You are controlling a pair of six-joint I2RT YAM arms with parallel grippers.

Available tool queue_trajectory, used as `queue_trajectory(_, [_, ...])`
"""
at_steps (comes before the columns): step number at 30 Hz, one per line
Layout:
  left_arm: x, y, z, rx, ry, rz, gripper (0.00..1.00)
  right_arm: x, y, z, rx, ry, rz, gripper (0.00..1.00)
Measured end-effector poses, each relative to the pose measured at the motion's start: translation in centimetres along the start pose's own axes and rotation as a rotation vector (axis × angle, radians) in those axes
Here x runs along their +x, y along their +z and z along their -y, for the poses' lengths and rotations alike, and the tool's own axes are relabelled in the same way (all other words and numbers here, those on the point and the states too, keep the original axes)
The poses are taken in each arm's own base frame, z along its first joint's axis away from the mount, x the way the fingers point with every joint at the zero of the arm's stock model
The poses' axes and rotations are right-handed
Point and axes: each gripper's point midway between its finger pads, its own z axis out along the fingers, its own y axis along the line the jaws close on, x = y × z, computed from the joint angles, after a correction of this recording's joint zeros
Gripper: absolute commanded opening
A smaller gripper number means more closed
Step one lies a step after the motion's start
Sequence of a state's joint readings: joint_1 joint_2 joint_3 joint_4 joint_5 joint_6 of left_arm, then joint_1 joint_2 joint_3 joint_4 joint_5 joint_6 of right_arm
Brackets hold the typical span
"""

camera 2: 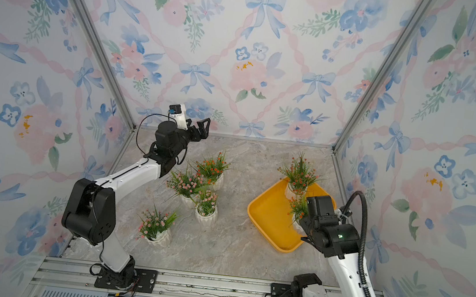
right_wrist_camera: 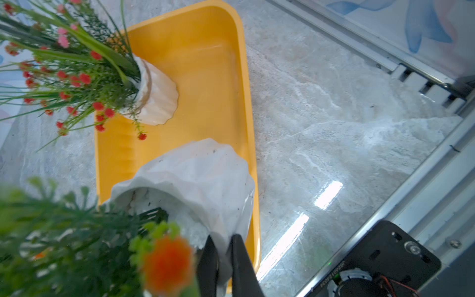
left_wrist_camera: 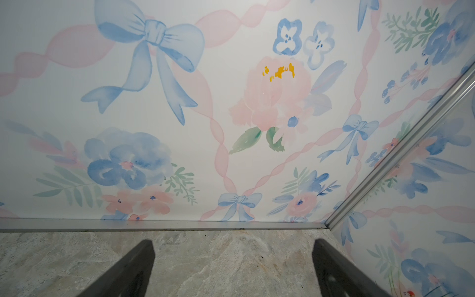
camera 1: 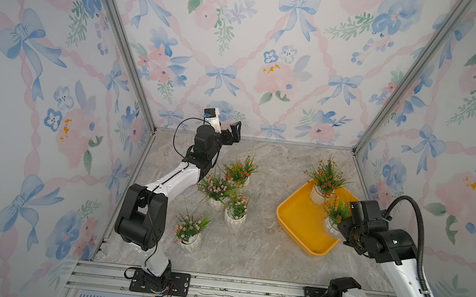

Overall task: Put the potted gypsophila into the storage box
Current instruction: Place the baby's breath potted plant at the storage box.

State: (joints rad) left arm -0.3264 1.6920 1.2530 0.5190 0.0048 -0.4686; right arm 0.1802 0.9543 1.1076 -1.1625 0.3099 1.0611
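Note:
The bare storage box bottom [right_wrist_camera: 210, 111] beside the standing pot is below the right gripper and outward, so the robot will next ease that gripper outward and down and release the rim of the second pot.
The storage box [camera 1: 298, 222] [right_wrist_camera: 205, 64] is a yellow-orange tray at the right of the table. One orange-red potted gypsophila [camera 1: 325, 179] [right_wrist_camera: 154, 95] stands in its far corner. My right gripper [right_wrist_camera: 223, 239] is shut on the rim of a second orange-red potted gypsophila [right_wrist_camera: 200, 174] [camera 1: 335, 210], which is tilted over the tray's right side; I cannot tell whether it touches the floor. On the table's left stand another orange-red plant [camera 1: 240, 170] and three pink ones [camera 1: 217, 187] [camera 1: 236, 212] [camera 1: 189, 231]. My left gripper [camera 1: 234, 132] [left_wrist_camera: 234, 246] is open, raised near the back wall.
The right arm's wrist [camera 1: 373, 226] hangs over the tray's right rim and hides part of it. The left arm [camera 1: 166, 184] stretches along the left side, close to the cluster of pots. Flowered walls enclose the marble table [camera 1: 250, 247] on three sides.

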Motion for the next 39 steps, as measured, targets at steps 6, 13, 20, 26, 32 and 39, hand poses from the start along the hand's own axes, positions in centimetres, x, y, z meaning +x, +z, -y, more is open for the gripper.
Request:
queue_trajectory(6, [-0.4, 0.0, 0.2, -0.012, -0.007, 0.018, 0.98, -0.9, 3.5, 1.3, 0.035, 0.076, -0.050, 0.00])
queue_trajectory(13, [-0.5, -0.1, 0.0, -0.040, -0.009, 0.029, 0.98, -2.8, 6.0, -0.8, -0.018, 0.096, -0.084, 0.00])
queue_trajectory(20, [-1.3, -1.0, -0.3, -0.071, -0.013, 0.055, 0.98, -3.8, 7.5, -0.9, -0.004, 0.102, -0.114, 0.00])
queue_trajectory(26, [-1.6, -1.2, -0.5, -0.084, -0.013, 0.065, 0.98, -4.5, 10.7, -1.3, -0.008, 0.127, -0.117, 0.00])
queue_trajectory(32, [-1.3, -1.4, -0.3, -0.087, -0.014, 0.062, 0.98, -5.0, 14.0, -1.3, 0.017, 0.143, -0.129, 0.00])
queue_trajectory(39, [-1.5, -2.4, 0.1, -0.094, -0.014, 0.069, 0.98, -6.7, 15.6, -0.6, 0.028, 0.169, -0.096, 0.00])
